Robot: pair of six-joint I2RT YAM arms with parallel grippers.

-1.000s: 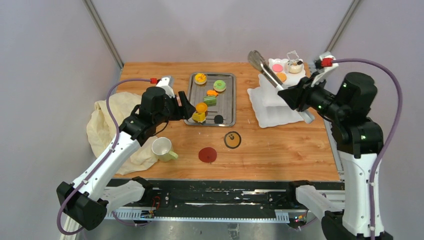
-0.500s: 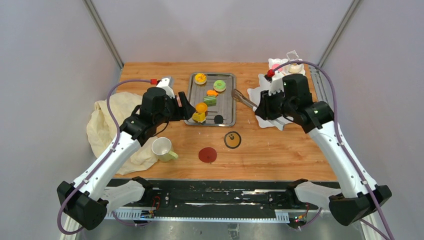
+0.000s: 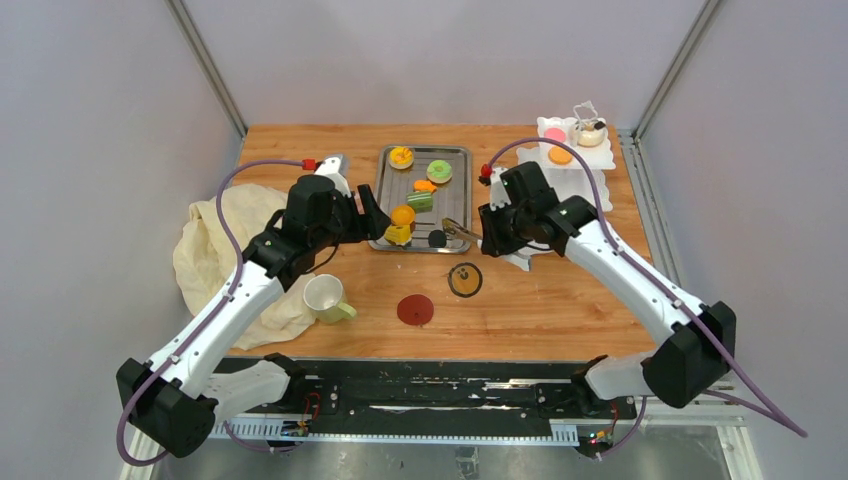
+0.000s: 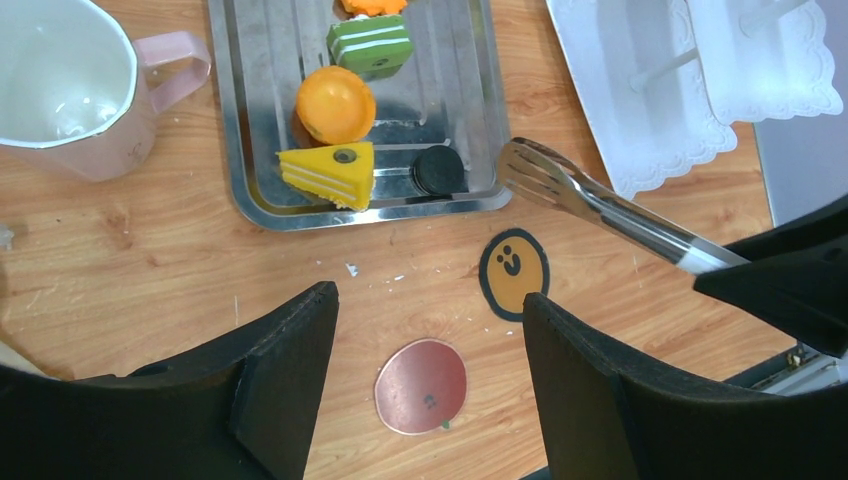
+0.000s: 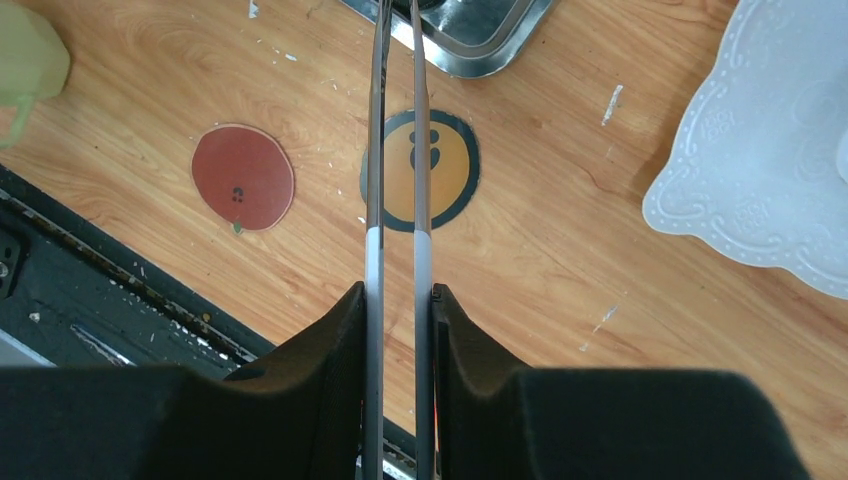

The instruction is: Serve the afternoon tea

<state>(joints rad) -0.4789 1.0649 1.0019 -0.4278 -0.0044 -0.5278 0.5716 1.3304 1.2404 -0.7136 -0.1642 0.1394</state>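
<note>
The tongs' tips stop short of the black cookie, so I will next move my right gripper toward the steel tray, over the cookie, before opening.
My right gripper is shut on the metal tongs. Their tips reach the near right corner of the steel tray. The tray holds a green donut, an orange tart, a green layered cake, an orange ball, a yellow wedge and a black cookie. The white tiered stand carries a pink disc and an orange tart. My left gripper is open and empty left of the tray.
A red coaster and a smiley coaster lie on the wood in front of the tray. A pale mug stands by a cream cloth on the left. A pink mug stands left of the tray.
My right arm has swung left and down from the stand, carrying the tongs to the tray's near right corner. The left arm has not moved.
</note>
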